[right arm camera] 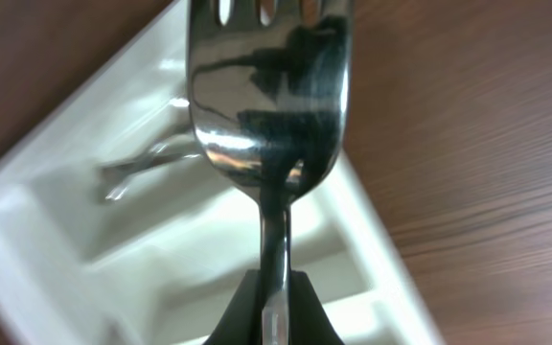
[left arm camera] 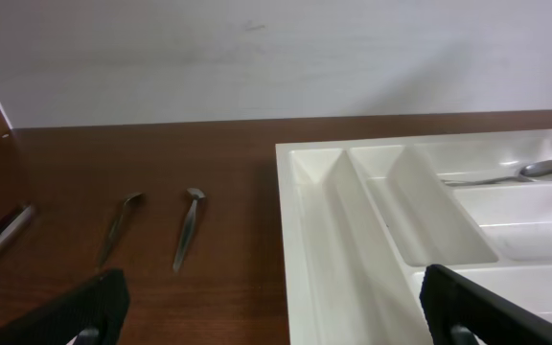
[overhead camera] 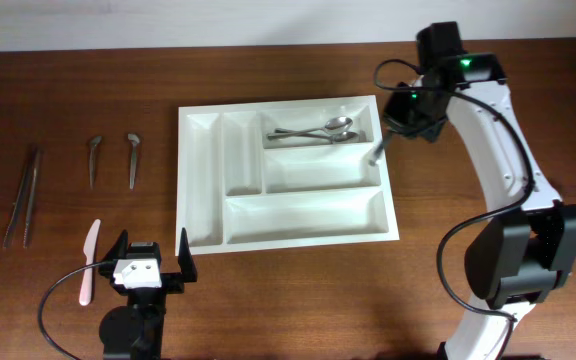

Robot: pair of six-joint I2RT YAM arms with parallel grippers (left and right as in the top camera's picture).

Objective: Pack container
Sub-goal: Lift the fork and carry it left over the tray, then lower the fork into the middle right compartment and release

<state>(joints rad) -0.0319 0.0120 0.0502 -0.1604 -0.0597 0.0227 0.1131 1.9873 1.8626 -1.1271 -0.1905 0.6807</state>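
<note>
The tray's empty middle section [overhead camera: 315, 171] is below my right gripper, to its left in the overhead view, so my right gripper needs to bring the fork [overhead camera: 378, 152] over the tray, go down and release it.
The container [overhead camera: 200, 180] is a white compartment tray in the middle of the table. Two metal spoons [overhead camera: 318, 131] lie in its far right compartment. My right gripper [overhead camera: 392, 132] hovers at the tray's far right corner, shut on a metal fork [overhead camera: 378, 152]. In the right wrist view the fork [right arm camera: 266, 96] stands up out of the gripper [right arm camera: 274, 307], tines away from the camera, above the container [right arm camera: 65, 220] and the blurred spoons [right arm camera: 151, 158]. My left gripper [overhead camera: 151, 255] is open and holds nothing, raised at the tray's near left corner [left arm camera: 353, 240].
Left of the tray lie two small metal utensils [overhead camera: 94, 158] [overhead camera: 133, 158], two long thin metal pieces [overhead camera: 23, 195] and a pink plastic knife [overhead camera: 89, 262]. The left wrist view shows the small utensils [left arm camera: 120, 225] [left arm camera: 189, 227] and a spoon [left arm camera: 544, 171].
</note>
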